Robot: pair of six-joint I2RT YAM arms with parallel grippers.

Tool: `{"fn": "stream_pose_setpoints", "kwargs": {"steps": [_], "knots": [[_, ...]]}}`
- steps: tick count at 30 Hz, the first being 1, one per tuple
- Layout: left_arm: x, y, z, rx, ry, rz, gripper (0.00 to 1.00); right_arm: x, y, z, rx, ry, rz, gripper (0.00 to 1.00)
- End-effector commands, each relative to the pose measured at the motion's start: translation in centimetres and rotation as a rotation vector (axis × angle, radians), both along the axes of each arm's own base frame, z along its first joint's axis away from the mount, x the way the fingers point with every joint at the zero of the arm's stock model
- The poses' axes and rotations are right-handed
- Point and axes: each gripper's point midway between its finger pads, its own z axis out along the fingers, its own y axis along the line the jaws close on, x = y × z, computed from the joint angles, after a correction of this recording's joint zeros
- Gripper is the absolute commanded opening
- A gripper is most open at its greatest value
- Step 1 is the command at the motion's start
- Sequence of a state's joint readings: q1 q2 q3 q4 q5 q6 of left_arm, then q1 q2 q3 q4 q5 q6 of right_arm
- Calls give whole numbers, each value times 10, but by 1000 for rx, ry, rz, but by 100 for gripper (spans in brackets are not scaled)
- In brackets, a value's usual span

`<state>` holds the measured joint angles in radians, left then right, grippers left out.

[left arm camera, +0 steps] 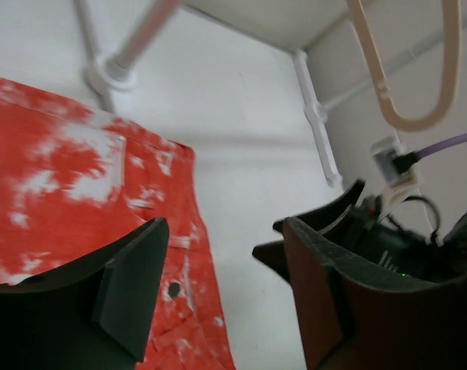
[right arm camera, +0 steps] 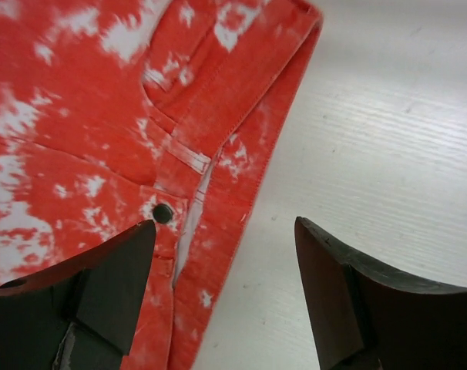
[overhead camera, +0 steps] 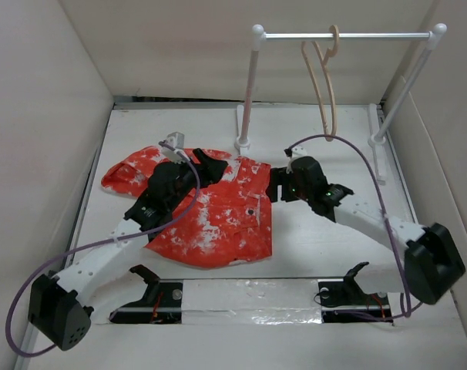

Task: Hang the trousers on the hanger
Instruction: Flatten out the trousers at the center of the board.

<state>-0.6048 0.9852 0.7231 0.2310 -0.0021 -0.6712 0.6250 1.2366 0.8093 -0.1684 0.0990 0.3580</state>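
Observation:
My right gripper lowers and shifts left in the top view onto the edge of the trousers' waistband by the belt loop next, because cloth lies under only one finger.
The red-orange trousers (overhead camera: 218,220) mottled with white lie flat on the table left of centre, folded, waistband toward the right. The dark waist button (right arm camera: 162,213) shows in both wrist views. The pale beige hanger (overhead camera: 326,77) hangs by its hook from the rail at the back right. My left gripper (overhead camera: 209,164) hovers open over the trousers' upper part (left arm camera: 64,177), and the hanger (left arm camera: 418,77) shows beyond it. My right gripper (overhead camera: 277,185) stands open at the waistband edge (right arm camera: 241,193), one finger over the fabric and one over bare table. Neither holds anything.
A white two-post rail rack (overhead camera: 341,35) stands at the back, its feet (overhead camera: 242,142) on the table behind the trousers. White walls close in on the left, back and right. Purple cables (overhead camera: 372,177) arc over both arms.

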Motion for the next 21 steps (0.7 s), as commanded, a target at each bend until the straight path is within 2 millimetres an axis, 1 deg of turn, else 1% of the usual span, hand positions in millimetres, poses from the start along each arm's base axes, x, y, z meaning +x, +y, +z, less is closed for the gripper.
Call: {"fn": "stream_pose_setpoints", "kwargs": {"steps": [1,2,3,4,5,6,7,8,9,10,11,12,13,15,16,18,19,20,21], "knots": [[11,51,-11,31,13,210,62,28,30,-3,57,-8,26,79],[13,65,-28,51,42,247,65,33,33,-11,53,10,14,79],[11,72,-32,49,51,254,66,42,31,-34,17,52,-11,79],[10,78,-38,49,62,264,67,50,34,-36,20,46,-29,80],[10,87,-51,58,88,286,67,59,32,-41,32,48,-64,80],[7,90,-54,55,93,284,67,63,34,-59,17,77,-72,80],[4,90,-58,55,99,283,67,73,33,-60,18,68,-100,80],[1,92,-67,62,112,285,67,76,34,-65,16,78,-113,80],[-1,93,-66,55,107,287,67,79,35,-70,9,84,-118,80],[-2,94,-67,55,109,288,67,81,35,-81,-7,101,-128,80],[-3,95,-69,57,113,292,67,85,37,-83,-5,103,-128,80],[-4,97,-69,58,108,299,67,82,43,-87,-8,110,-114,80],[-4,98,-69,59,108,305,67,82,43,-99,-20,131,-113,80],[-4,104,-67,63,101,334,68,76,51,-106,-26,140,-102,79],[-3,109,-66,69,102,356,69,73,58,-108,-23,134,-90,77],[-3,115,-59,66,87,386,71,68,60,-118,-26,145,-90,74],[-3,116,-57,59,81,390,71,69,60,-119,-25,143,-97,70],[-4,117,-57,54,78,394,72,70,60,-118,-18,139,-106,50],[-5,119,-55,50,74,407,72,71,59,-115,-13,130,-115,41]]}}
